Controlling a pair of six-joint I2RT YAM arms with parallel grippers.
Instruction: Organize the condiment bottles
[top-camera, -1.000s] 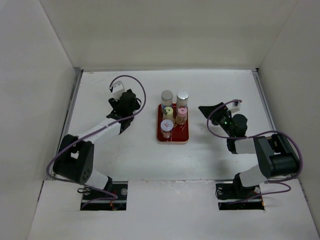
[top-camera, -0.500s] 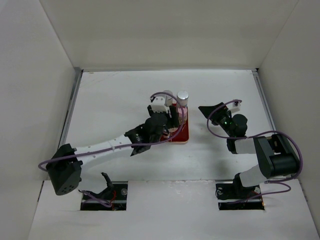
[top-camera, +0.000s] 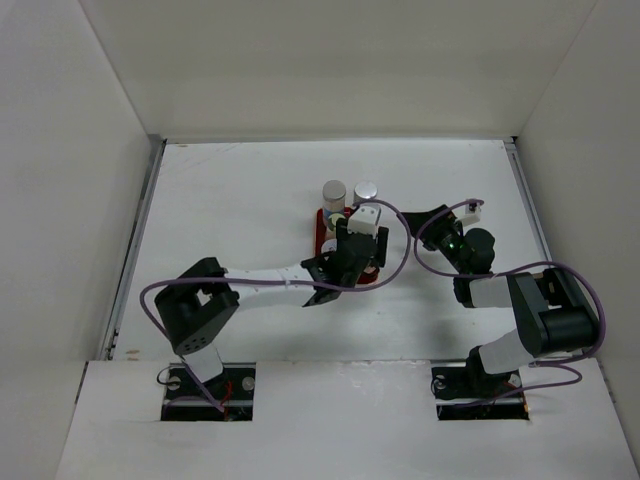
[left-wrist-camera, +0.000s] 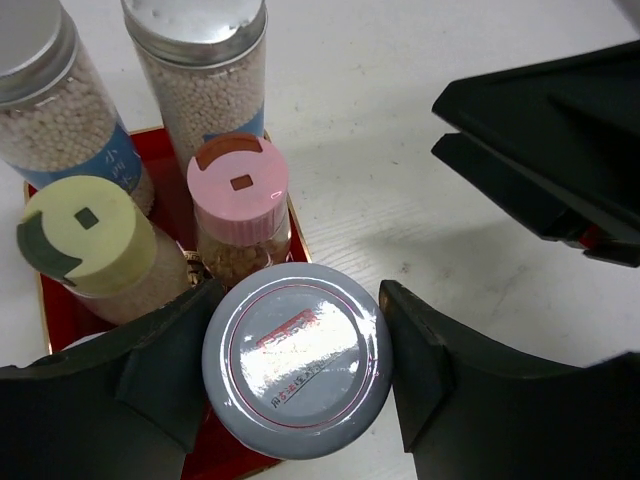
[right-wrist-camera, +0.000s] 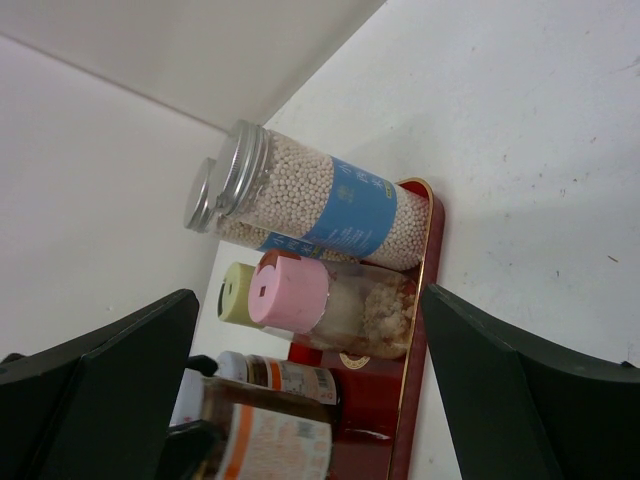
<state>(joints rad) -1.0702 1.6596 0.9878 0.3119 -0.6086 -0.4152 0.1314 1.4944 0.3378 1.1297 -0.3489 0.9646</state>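
The left gripper will next lower the upright jar with the grey lid into the gap on the tray's empty bottom beside the pink-lidded jar (left-wrist-camera: 238, 180) and let go of it there.
My left gripper (left-wrist-camera: 295, 375) is shut on a small grey-lidded jar (left-wrist-camera: 295, 370), upright over the front right corner of the red tray (left-wrist-camera: 55, 315). In the tray stand two tall silver-capped bottles (left-wrist-camera: 195, 30), a pink-lidded jar (left-wrist-camera: 238, 180) and a yellow-lidded jar (left-wrist-camera: 85, 235). The right wrist view shows the held jar (right-wrist-camera: 265, 440) with an orange label, beside a brown-filled jar (right-wrist-camera: 290, 378). From above, the left gripper (top-camera: 348, 255) covers the tray's front. My right gripper (top-camera: 425, 225) stands open and empty just right of the tray.
White walls close in the table on three sides. The left arm (top-camera: 270, 280) stretches across the table's middle to the tray (top-camera: 320, 222). The right gripper's black fingers (left-wrist-camera: 540, 150) sit close to the tray's right side.
The left arm has swung from the table's left side over to the tray, carrying the grey-lidded jar. The right arm has not moved.
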